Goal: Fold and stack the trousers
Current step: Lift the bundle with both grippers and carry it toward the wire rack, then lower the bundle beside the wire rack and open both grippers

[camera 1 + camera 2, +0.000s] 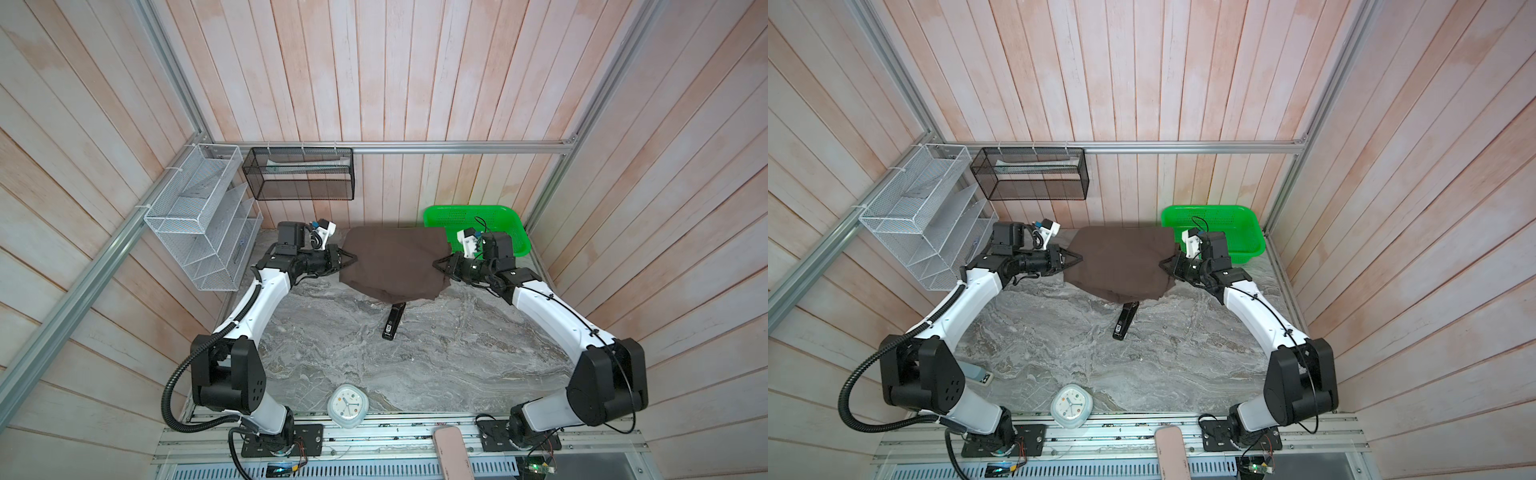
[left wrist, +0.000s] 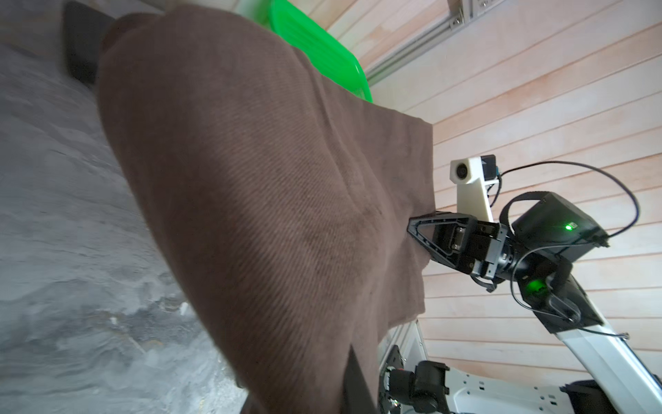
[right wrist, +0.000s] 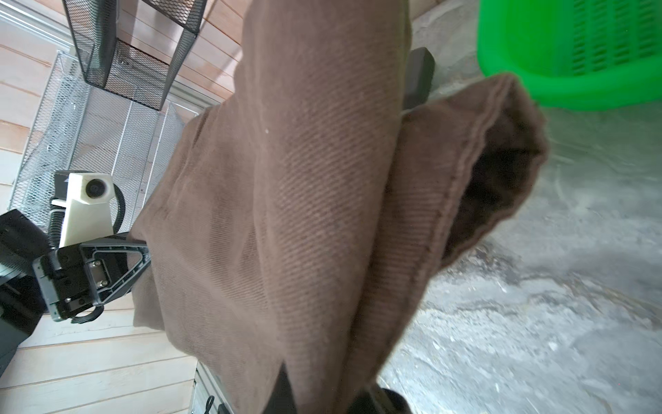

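Note:
My right gripper should move toward the wire racks and down next, then release the trousers (image 1: 395, 262) on the bare marble, clear of the case.
The dark brown trousers (image 1: 395, 262) (image 1: 1121, 262), folded into a broad bundle, hang stretched between my two grippers over the far middle of the table. My left gripper (image 1: 352, 258) (image 1: 1077, 258) is shut on their left edge. My right gripper (image 1: 436, 262) (image 1: 1163, 262) is shut on their right edge. In the left wrist view the cloth (image 2: 268, 179) fills the middle and runs across to the right gripper (image 2: 412, 229). In the right wrist view the cloth (image 3: 304, 179) shows a hemmed, open leg end (image 3: 501, 161) hanging loose, with the left gripper (image 3: 143, 251) at its far side.
A green basket (image 1: 478, 228) stands at the far right, just behind the right wrist. A small dark case (image 1: 392, 322) lies on the marble table (image 1: 457, 353) under the cloth's near edge. A white clock (image 1: 348, 405) sits at the front edge. Wire racks (image 1: 203, 216) hang left.

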